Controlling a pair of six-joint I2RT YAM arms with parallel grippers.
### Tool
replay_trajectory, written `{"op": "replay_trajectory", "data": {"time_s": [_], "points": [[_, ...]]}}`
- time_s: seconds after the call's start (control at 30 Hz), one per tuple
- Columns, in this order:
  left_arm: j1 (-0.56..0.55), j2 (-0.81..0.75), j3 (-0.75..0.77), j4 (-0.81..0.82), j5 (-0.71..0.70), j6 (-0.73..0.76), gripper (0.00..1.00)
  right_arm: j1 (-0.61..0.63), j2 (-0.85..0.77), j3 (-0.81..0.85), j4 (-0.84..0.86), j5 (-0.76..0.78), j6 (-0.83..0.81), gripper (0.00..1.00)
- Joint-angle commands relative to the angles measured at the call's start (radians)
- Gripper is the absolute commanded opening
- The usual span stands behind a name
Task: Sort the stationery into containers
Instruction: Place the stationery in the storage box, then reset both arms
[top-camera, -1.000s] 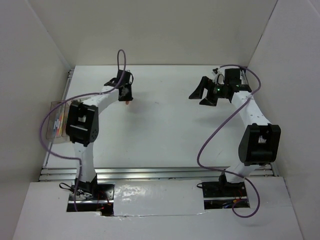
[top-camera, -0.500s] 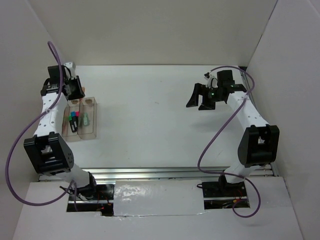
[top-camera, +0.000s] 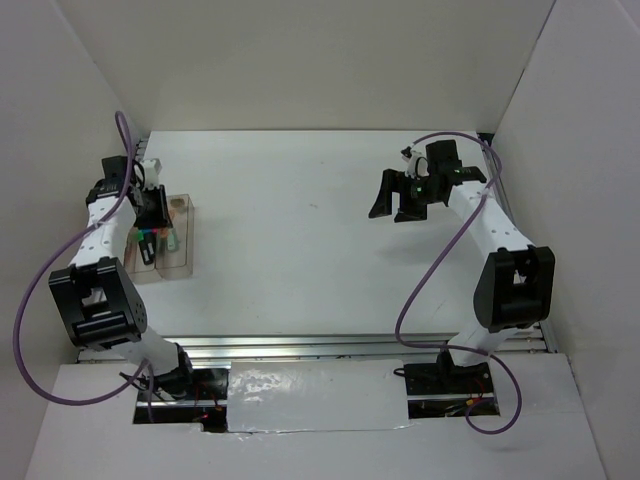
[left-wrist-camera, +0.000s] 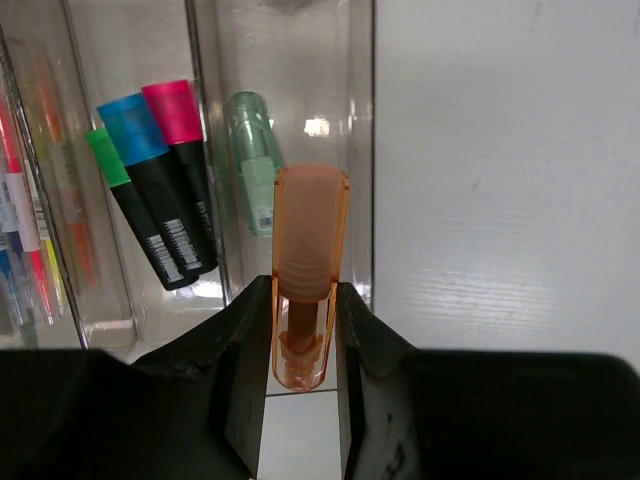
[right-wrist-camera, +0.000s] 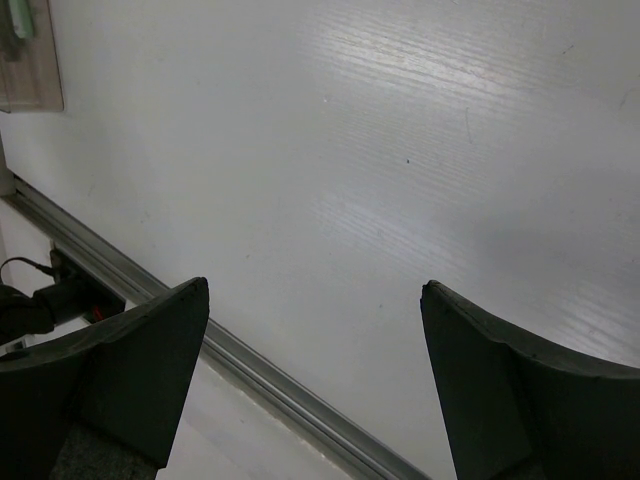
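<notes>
I will lower my left gripper next to the bottom of the bin, beside the mint green highlighter below it, and let go of the orange stub (left-wrist-camera: 310, 235) where there is free space.
My left gripper (left-wrist-camera: 303, 300) is shut on an orange stub (left-wrist-camera: 310, 235) and holds it level and lengthwise over the near end of the right-hand bin. The three joined clear bins (left-wrist-camera: 360, 150) lie below. The right bin holds a mint green highlighter (left-wrist-camera: 252, 160). The middle bin holds black-green (left-wrist-camera: 135, 215), blue-black (left-wrist-camera: 150, 170) and pink (left-wrist-camera: 185, 150) highlighters. The left bin holds thin pens (left-wrist-camera: 28, 240). From above, the left gripper (top-camera: 155, 212) hangs over the bins (top-camera: 186, 250) at the table's left edge. My right gripper (top-camera: 395, 195) is open and empty at the back right.
The table (top-camera: 300, 240) is white with walls on three sides. A metal rail (top-camera: 320, 347) runs along its near edge and also shows in the right wrist view (right-wrist-camera: 260, 370). A corner of the bins (right-wrist-camera: 30, 80) shows at that view's top left.
My left arm has swung from the back middle of the table to the left edge, carrying the orange stub, and now sits over the bins. The right gripper has drifted slightly left.
</notes>
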Motion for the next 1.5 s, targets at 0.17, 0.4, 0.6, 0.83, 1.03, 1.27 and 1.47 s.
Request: {"op": "replay_trajectory", "data": {"time_s": [0.17,0.4,0.6,0.83,1.03,1.27,1.47], "points": [[0.075,0.105,-0.005,0.003,0.066,0.003,0.09,0.010,0.013,0.049,-0.031,0.013,-0.020,0.92],[0.080,0.113,0.007,0.000,0.118,0.014,0.33,0.012,0.019,0.055,-0.037,0.018,-0.023,0.92],[0.080,0.085,0.027,-0.025,0.109,0.020,0.53,0.013,0.021,0.057,-0.039,0.018,-0.023,0.92],[0.104,-0.011,0.087,-0.051,0.173,0.024,0.57,0.016,0.013,0.064,-0.045,0.016,-0.023,0.93],[-0.041,-0.162,0.191,-0.052,0.238,0.018,0.72,0.016,0.004,0.068,-0.053,0.027,-0.040,0.93],[-0.364,-0.165,0.145,-0.021,0.097,-0.008,0.99,0.012,-0.050,0.037,-0.100,0.168,-0.158,0.98],[-0.461,-0.212,0.078,0.033,0.027,-0.014,0.99,0.001,-0.229,-0.113,-0.036,0.408,-0.236,1.00]]}}
